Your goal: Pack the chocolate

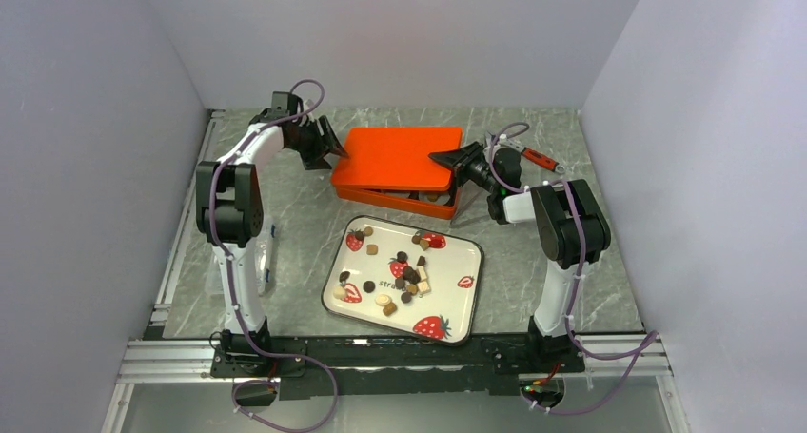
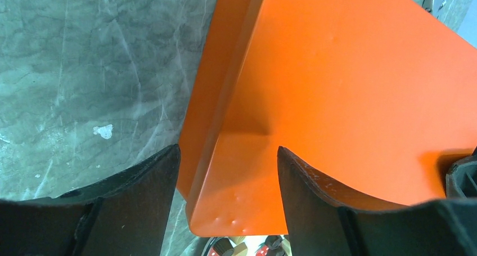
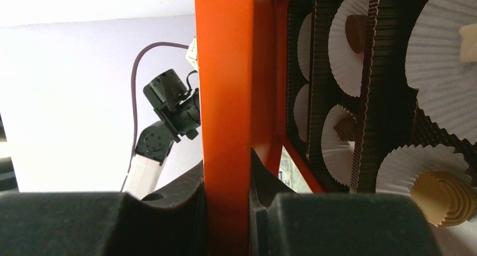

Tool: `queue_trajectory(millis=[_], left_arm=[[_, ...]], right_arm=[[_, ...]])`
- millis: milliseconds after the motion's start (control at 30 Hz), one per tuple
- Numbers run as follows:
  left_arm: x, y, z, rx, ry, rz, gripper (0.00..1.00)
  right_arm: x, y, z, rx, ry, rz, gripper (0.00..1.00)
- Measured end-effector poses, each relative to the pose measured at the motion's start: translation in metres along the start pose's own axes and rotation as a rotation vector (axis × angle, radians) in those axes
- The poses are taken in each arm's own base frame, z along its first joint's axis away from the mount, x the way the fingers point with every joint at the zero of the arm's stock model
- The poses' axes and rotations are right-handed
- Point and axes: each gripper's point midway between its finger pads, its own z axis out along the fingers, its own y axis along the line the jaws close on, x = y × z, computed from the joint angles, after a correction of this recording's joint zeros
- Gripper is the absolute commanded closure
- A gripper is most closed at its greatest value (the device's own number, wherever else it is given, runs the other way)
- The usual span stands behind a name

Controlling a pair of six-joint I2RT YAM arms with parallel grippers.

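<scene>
My right gripper holds the lid and will lower the lid's edge toward the orange box's rim, then let go of the lid.
Loose chocolate [image 1: 409, 273] pieces, dark, light brown and cream, lie scattered on the strawberry-print tray [image 1: 457, 290]. An orange lid [image 1: 400, 155] sits tilted over the orange box [image 1: 395, 200] behind the tray. My right gripper [image 1: 445, 157] is shut on the lid's right edge [image 3: 225, 98]. My left gripper [image 1: 335, 147] is open, its fingers straddling the lid's left corner [image 2: 236, 200] with gaps on both sides. Under the lid, the right wrist view shows white pleated cups [image 3: 433, 53], some holding a chocolate [image 3: 355, 31].
A red-handled tool [image 1: 538, 157] lies on the marble table behind my right arm. White walls close in on the left, back and right. The tray stands just in front of the box, between the two arm bases.
</scene>
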Motion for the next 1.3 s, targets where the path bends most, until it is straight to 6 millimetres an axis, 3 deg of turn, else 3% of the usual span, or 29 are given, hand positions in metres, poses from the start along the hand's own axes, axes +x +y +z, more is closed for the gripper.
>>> queue_trajectory(millis=[167, 433, 900, 1033, 1300], left_arm=[[0.007, -0.002, 0.004, 0.003, 0.022, 0.006, 0.28], [0.016, -0.010, 0.006, 0.021, 0.052, 0.022, 0.34], [0.012, -0.011, 0.007, 0.015, 0.056, 0.033, 0.49], [0.011, -0.011, 0.009, 0.011, 0.061, 0.040, 0.50], [0.014, -0.010, 0.013, 0.000, 0.078, 0.043, 0.51]], right_arm=[[0.000, 0.000, -0.001, -0.003, -0.001, 0.002, 1.00], [0.000, -0.002, -0.001, -0.004, -0.002, 0.008, 0.99], [-0.006, -0.007, -0.004, 0.012, -0.014, 0.007, 0.83], [-0.009, -0.011, -0.005, 0.029, -0.020, 0.002, 0.76], [-0.013, -0.027, -0.007, 0.089, -0.035, -0.002, 0.73]])
